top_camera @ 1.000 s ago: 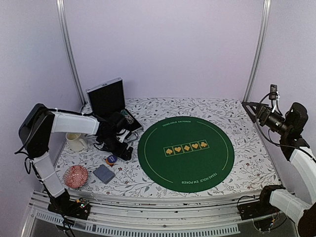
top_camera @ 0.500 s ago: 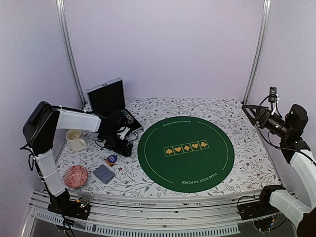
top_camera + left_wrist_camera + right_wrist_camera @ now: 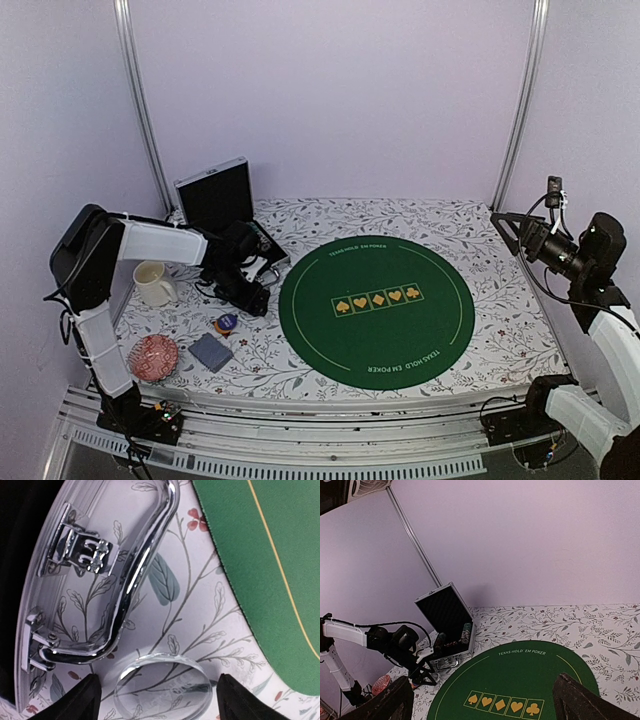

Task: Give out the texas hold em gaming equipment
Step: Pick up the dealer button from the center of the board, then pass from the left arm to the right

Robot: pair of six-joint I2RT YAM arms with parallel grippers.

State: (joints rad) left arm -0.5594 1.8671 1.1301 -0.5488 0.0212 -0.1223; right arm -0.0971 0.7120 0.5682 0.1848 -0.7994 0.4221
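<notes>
I will next move my right gripper across the poker mat toward the clear round disc (image 3: 162,689), because the disc is to that gripper's left in the top view, between my left gripper's fingers.
My left gripper (image 3: 249,294) (image 3: 159,681) is open and low over the floral cloth, just in front of the open silver case (image 3: 222,203). A clear round disc (image 3: 162,689) lies flat on the cloth between its fingers (image 3: 89,696), apart from both. Striped poker chips (image 3: 262,240) (image 3: 465,632) stand in the case. A blue-grey deck of cards (image 3: 210,351) and small orange and purple buttons (image 3: 226,323) lie at the front left. My right gripper (image 3: 522,233) (image 3: 482,690) is open, empty and raised at the far right. The black triangular marker is not visible.
The round green poker mat (image 3: 376,310) (image 3: 270,555) fills the table's middle. The case's chrome handle (image 3: 135,580) is right beside my left gripper. A cream mug (image 3: 153,283) and a red patterned round object (image 3: 153,357) stand at the left.
My left gripper has shifted slightly to the right in front of the case. My right arm has barely moved.
</notes>
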